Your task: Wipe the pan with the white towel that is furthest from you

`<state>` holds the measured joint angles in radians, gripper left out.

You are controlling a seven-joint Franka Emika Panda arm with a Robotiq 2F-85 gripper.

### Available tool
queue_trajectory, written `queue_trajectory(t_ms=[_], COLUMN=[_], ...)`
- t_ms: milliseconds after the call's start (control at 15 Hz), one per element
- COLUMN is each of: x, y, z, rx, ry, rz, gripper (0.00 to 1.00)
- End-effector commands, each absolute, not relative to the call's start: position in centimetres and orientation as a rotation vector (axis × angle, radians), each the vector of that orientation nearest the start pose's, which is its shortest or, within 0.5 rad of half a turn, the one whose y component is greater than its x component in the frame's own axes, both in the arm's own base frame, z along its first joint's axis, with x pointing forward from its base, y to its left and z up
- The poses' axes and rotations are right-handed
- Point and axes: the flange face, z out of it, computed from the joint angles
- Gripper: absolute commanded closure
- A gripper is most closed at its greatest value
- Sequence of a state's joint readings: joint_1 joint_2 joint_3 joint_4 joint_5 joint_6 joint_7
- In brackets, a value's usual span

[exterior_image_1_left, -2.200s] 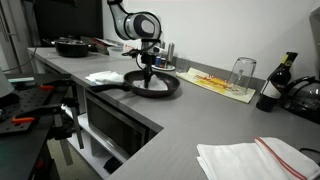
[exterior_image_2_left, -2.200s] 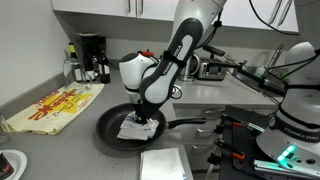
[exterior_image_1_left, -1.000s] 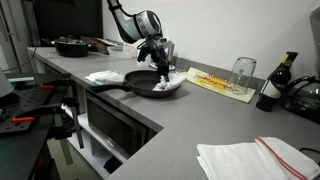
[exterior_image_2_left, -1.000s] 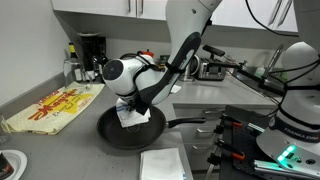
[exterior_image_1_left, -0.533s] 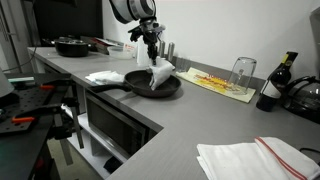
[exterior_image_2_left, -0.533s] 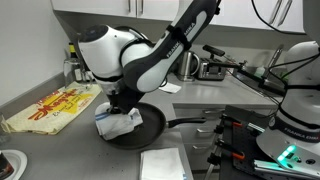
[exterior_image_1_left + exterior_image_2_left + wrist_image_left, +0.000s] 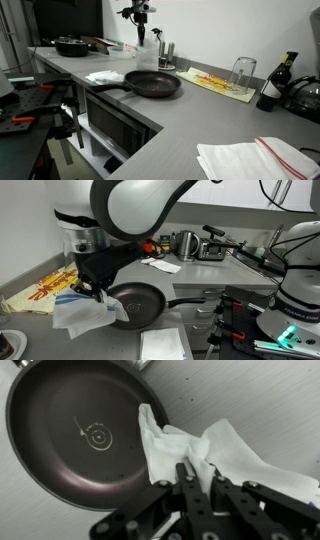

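Observation:
My gripper should next move down, away from the pan, and release the towel on the bare counter (image 7: 110,345) (image 7: 240,390) beside the flat white towel, because that spot is below my gripper.
The dark pan (image 7: 152,84) sits empty on the grey counter and also shows in an exterior view (image 7: 140,305) and in the wrist view (image 7: 80,435). My gripper (image 7: 200,478) is shut on a crumpled white towel (image 7: 220,450) and holds it in the air beside the pan's rim. In an exterior view the gripper (image 7: 140,30) is high above the pan's far side. In an exterior view the towel (image 7: 88,313) hangs below the gripper (image 7: 97,288), next to the pan. Another white towel (image 7: 103,76) lies flat by the pan's handle.
A white towel with a red stripe (image 7: 255,158) lies at the counter's near end. A yellow and red mat (image 7: 222,84), an upturned glass (image 7: 241,70) and a dark bottle (image 7: 272,88) stand along the wall. A second black pan (image 7: 70,45) sits at the far end. A kettle (image 7: 185,243) stands behind.
The gripper has lifted the white towel out of the pan, carried it up and off to the pan's side. The pan has stayed in place.

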<state>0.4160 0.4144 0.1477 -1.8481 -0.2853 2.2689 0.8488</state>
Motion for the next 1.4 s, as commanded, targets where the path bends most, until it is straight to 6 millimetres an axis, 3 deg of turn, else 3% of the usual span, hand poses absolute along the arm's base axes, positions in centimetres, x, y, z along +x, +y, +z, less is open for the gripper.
queue_trajectory(t_ms=[0,333,600,933,1133,1333], x=[52.9,50.2,49.8,51.7,53.4,54.7], y=[37.3,42.5,43.6,40.6,37.3,33.9], z=[31.9,31.6,29.2,23.6,21.1,19.8], rx=[-3.188,-3.115,-3.072,-3.042,-3.002,-2.969], ry=[0.159,0.12,0.134,0.226,0.287,0.355], rz=[-0.085,0.027,0.102,0.212,0.272,0.322], gripper=[0.98,0.98,0.98,0.98,0.98,0.98])
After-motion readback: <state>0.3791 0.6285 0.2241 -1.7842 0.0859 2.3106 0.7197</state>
